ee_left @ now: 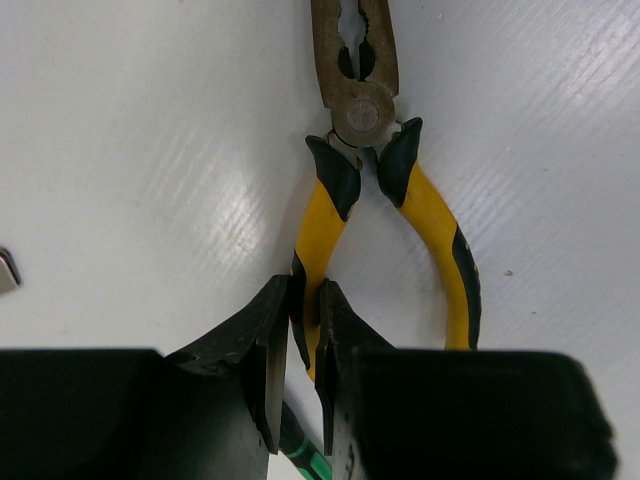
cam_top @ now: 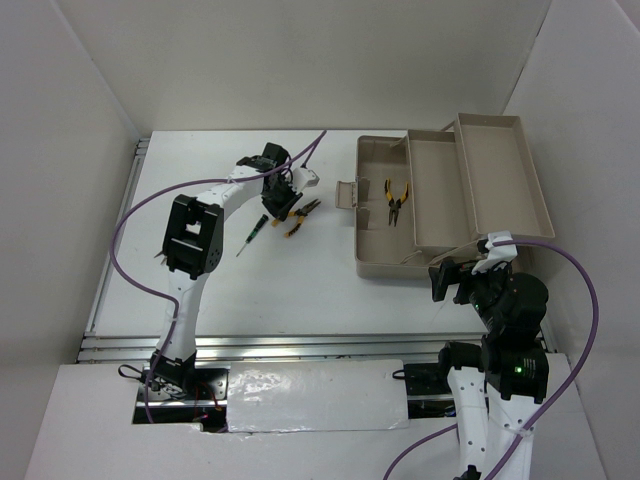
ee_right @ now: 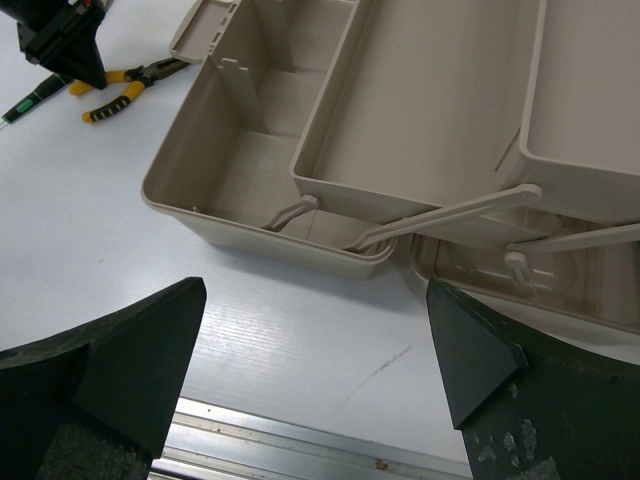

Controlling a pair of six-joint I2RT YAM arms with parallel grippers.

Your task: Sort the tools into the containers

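Similar pliers rest in the deep tub (cam_top: 378, 222), so my left gripper needs to carry the pliers up, then to the right in the top view into the tub, and then let go of them.
Yellow-and-black pliers (ee_left: 440, 230) lie on the white table with their handles spread. My left gripper (ee_left: 303, 292) is shut on the left handle; in the top view the left gripper (cam_top: 283, 196) is low over the pliers (cam_top: 303, 212). A thin screwdriver with green marks (cam_top: 252, 234) lies just left of them, its green band (ee_left: 300, 452) showing under my jaws. Second pliers (cam_top: 393, 200) rest in the deep tub of the beige toolbox (cam_top: 372, 262). My right gripper (ee_right: 315, 295) hangs open over bare table, in front of the toolbox wall (ee_right: 240, 232).
The toolbox's fold-out trays (cam_top: 500, 170) stand open to the right of the tub. A small grey metal piece (ee_left: 6, 270) lies at the left edge of the left wrist view. An aluminium rail (ee_right: 300, 450) runs along the table's near edge.
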